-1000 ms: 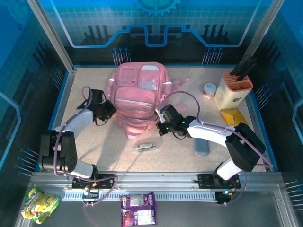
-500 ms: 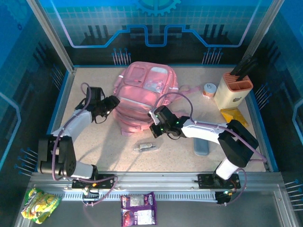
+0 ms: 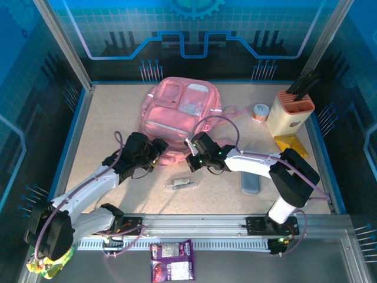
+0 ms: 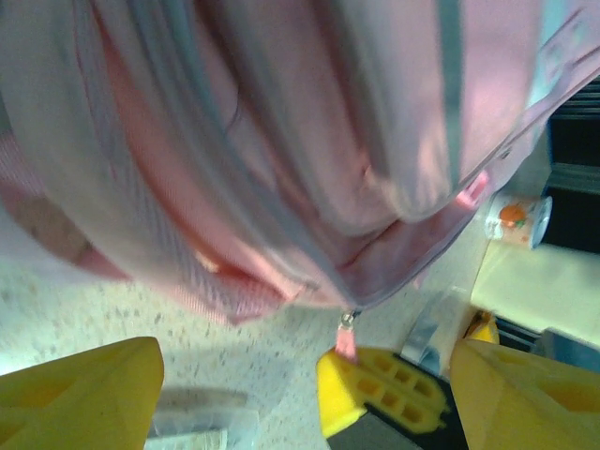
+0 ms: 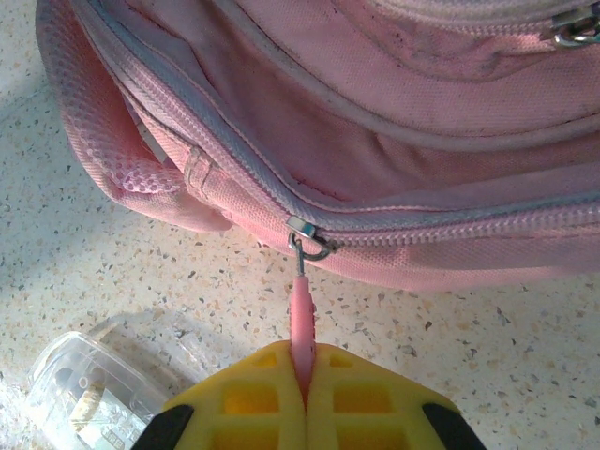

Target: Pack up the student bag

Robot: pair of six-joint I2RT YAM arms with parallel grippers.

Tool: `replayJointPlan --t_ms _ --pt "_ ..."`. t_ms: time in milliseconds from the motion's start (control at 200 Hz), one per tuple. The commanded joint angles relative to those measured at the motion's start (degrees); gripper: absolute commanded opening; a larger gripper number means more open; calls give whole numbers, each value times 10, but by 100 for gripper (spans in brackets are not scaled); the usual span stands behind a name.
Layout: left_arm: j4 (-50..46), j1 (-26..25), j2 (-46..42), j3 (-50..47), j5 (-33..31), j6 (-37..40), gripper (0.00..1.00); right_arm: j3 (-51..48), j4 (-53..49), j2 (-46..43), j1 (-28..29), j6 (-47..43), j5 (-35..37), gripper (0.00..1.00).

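Note:
The closed part of the zip (image 5: pixel 459 229) at the bag's near edge still needs opening, so my right gripper should move along it, then release the pink zipper pull (image 5: pixel 300 319).
The student bag (image 3: pixel 177 109) is a pink backpack lying flat at the back middle of the table. My right gripper (image 5: pixel 305 384) is shut on the pink zipper pull (image 5: pixel 300 319) at the bag's near edge (image 5: pixel 375 122), and the zip runs closed to the right of the slider. In the top view this gripper (image 3: pixel 191 160) sits at the bag's front rim. My left gripper (image 3: pixel 154 150) hovers just left of it, close to the bag's near left corner. It is open (image 4: pixel 281 375), with my right gripper's yellow tip and the zipper pull showing between its yellow fingers (image 4: pixel 80 394) and the bag (image 4: pixel 281 141) ahead of them.
A small clear case (image 3: pixel 181 183) lies on the table just in front of both grippers. A grey-blue pouch (image 3: pixel 251 181) lies under the right arm. At the right stand an orange-topped holder (image 3: pixel 290 115), a small cup (image 3: pixel 260 112) and a yellow packet (image 3: pixel 290 144).
My left gripper opened, came off the bag's left side and swung toward the near edge beside the right gripper. The bag turned slightly clockwise, its far end swinging right. The right gripper kept hold of the zipper pull.

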Motion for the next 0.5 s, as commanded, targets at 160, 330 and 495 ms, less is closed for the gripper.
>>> replayJointPlan --t_ms 160,330,495 --pt "80 -65 117 43 -76 -189 73 16 1 14 6 13 -15 0" --pt "92 -85 189 63 -89 -248 68 20 1 22 4 29 -5 0" --pt "60 -105 241 111 -102 -250 62 23 0 26 3 26 1 0"
